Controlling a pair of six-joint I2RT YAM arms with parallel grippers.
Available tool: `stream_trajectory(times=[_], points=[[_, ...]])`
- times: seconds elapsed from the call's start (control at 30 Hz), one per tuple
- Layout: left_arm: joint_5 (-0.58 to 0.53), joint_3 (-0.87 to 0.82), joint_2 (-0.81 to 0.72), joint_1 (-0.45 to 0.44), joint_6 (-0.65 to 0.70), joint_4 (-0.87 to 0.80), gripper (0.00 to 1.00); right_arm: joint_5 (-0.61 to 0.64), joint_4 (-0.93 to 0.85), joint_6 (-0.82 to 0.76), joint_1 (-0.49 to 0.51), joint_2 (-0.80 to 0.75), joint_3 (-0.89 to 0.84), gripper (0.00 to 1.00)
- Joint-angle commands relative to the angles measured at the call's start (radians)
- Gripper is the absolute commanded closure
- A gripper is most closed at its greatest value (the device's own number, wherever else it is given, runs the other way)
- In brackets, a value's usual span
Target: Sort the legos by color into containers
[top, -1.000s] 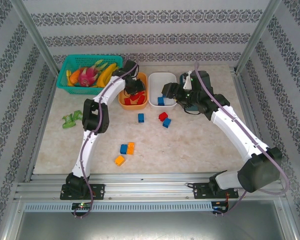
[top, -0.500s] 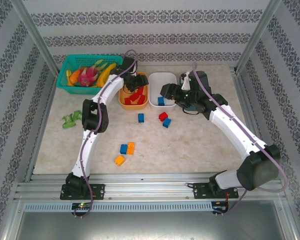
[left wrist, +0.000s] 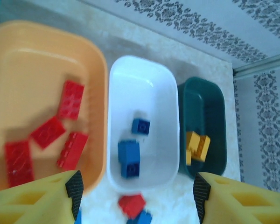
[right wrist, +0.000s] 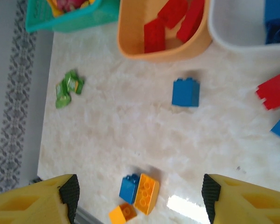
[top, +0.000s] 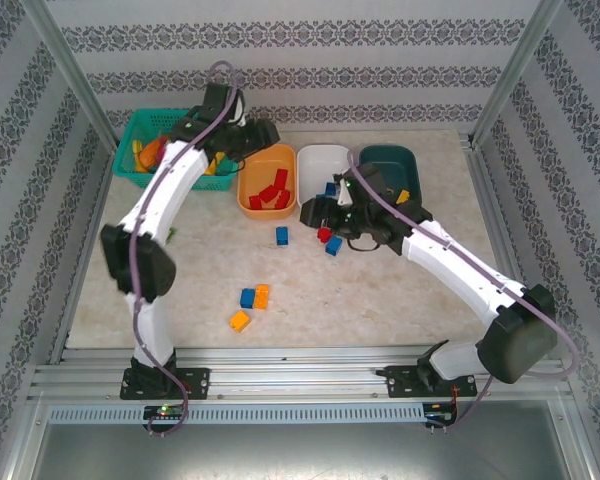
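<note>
My right gripper should go back and down to the front orange lego below it, nearer my base and still outside any container.
My left gripper (top: 263, 133) hangs open and empty above the back of the orange container (top: 267, 183), which holds several red legos (left wrist: 70, 100). Beside it, the white container (left wrist: 142, 93) holds blue legos (left wrist: 129, 157), and the dark teal container (left wrist: 203, 121) holds yellow ones (left wrist: 197, 144). My right gripper (top: 312, 213) is open and empty, hovering just in front of the white container. A red lego (top: 325, 234) and a blue one (top: 333, 246) lie just right of it. Another blue lego (right wrist: 185, 92) lies alone. A blue lego (right wrist: 129, 187) and two orange legos (right wrist: 147, 191) lie nearer the front.
A teal mesh basket (top: 140, 140) with toy fruit stands at the back left, under my left arm. A small green leafy toy (right wrist: 69, 87) lies on the left side of the table. Metal frame posts (top: 75, 75) rise at the back corners.
My left gripper opened, rose out of the orange container and drew back left. My right gripper left the white container and moved forward-left over the loose legos.
</note>
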Motion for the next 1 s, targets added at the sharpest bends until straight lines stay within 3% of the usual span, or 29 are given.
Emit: stream_trajectory(times=[0.0, 0.17, 0.37, 0.63, 0.77, 0.97], points=[[-0.055, -0.254, -0.217, 0.01, -0.001, 0.048, 0.32, 0.084, -0.071, 0.034, 0.087, 0.001, -0.009, 0.28], [-0.071, -0.672, -0.606, 0.002, -0.011, 0.017, 0.28, 0.153, -0.084, 0.146, 0.248, 0.041, -0.032, 0.29], [-0.012, -0.981, -1.014, 0.003, -0.026, -0.158, 0.23, 0.194, -0.078, 0.374, 0.419, 0.17, -0.007, 0.28], [0.057, -1.069, -1.339, 0.003, -0.013, -0.419, 0.22, 0.168, 0.005, 0.745, 0.548, 0.408, 0.089, 0.26], [0.094, -1.054, -1.41, 0.003, 0.041, -0.494, 0.22, 0.167, 0.043, 0.924, 0.587, 0.515, 0.142, 0.25], [0.115, -1.014, -1.434, 0.002, 0.112, -0.555, 0.22, 0.168, 0.046, 1.068, 0.61, 0.624, 0.229, 0.25]])
